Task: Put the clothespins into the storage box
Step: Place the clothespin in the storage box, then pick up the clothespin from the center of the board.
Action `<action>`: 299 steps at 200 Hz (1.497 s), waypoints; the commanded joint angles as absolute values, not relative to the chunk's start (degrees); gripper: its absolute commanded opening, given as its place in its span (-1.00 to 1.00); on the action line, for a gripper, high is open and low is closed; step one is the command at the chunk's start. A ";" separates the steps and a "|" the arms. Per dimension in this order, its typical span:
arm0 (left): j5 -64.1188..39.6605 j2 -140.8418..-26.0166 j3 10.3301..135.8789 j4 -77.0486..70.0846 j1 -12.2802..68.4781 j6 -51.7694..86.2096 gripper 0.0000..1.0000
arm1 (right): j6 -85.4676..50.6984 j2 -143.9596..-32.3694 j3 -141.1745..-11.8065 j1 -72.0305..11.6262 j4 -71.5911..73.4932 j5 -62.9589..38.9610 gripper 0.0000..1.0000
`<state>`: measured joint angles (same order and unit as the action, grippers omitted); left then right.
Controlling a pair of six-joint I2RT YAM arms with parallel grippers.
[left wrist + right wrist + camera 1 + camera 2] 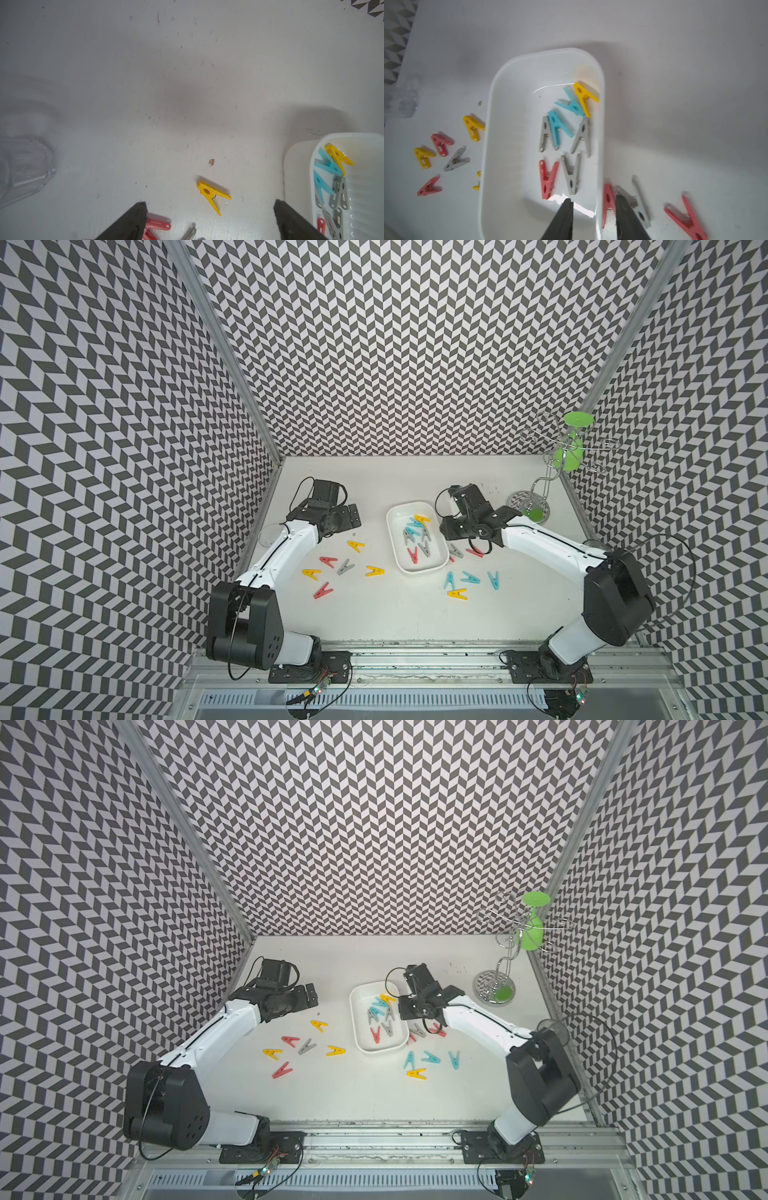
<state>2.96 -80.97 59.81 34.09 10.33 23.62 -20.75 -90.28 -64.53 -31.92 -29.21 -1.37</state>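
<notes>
I should move my right gripper away from the box and down onto the red clothespin's farther leg point(476, 550) point(690, 208). The leg is below my gripper, past the grey clothespin.
The white storage box point(419, 571) point(380, 1051) sits mid-table and holds several clothespins point(417, 537) in yellow, blue, grey and red. Loose clothespins lie to its left point(344, 567) and to its front right point(469, 578). My right gripper point(445, 531) point(593, 198) hangs open over the box's right rim point(600, 145), holding nothing. One finger is above the box floor. The other is above a grey clothespin point(640, 205) and a red one point(608, 199) beside the box. My left gripper point(352, 517) point(210, 203) is wide open and empty above a yellow clothespin point(212, 192).
A clear cup point(270, 533) point(22, 166) stands by the left arm and another point(596, 545) behind the right arm. A metal rack point(530, 506) with a green goblet point(569, 448) occupies the back right corner. Patterned walls enclose three sides.
</notes>
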 commanded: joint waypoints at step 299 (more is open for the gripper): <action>2.37 -80.81 59.88 32.26 9.94 23.20 1.00 | -16.99 -97.07 -67.39 -25.44 -32.37 8.53 -0.84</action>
